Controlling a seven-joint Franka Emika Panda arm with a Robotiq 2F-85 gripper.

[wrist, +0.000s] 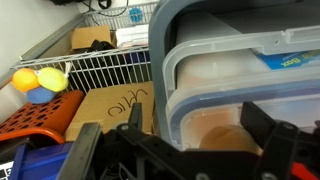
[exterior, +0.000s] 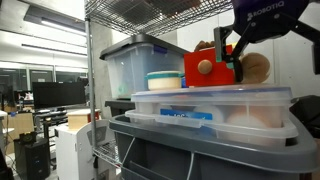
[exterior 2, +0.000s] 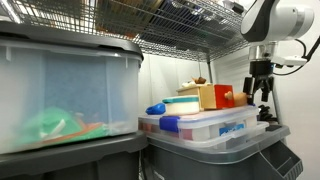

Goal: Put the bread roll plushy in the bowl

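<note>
My gripper will go up a little, as the bread roll plushy is already between my open fingers, and then close on its upper part (exterior: 255, 66) (wrist: 228, 139).
The bread roll plushy (exterior: 257, 68) is a tan rounded lump on the lid of a clear storage container (exterior: 215, 108). In the wrist view the roll (wrist: 226, 143) lies below my gripper (wrist: 175, 140), nearer the right finger. My gripper (exterior: 233, 55) is open and empty, hanging just above the lid; it also shows in an exterior view (exterior 2: 261, 97). The bowl (exterior: 164, 80) is white with a teal band and stands on the same lid, on the far side of a red toy block (exterior: 205, 66). It also appears in an exterior view (exterior 2: 184, 103).
The container rests on a grey bin (exterior: 200, 150) inside a wire shelf rack (exterior 2: 190, 25). A large clear tote with a grey lid (exterior: 135, 65) stands beside it. Blue toys (exterior 2: 157, 108) lie on the lid. Below, a wire shelf (wrist: 100, 70) holds coloured balls (wrist: 40, 80) and cardboard (wrist: 110, 105).
</note>
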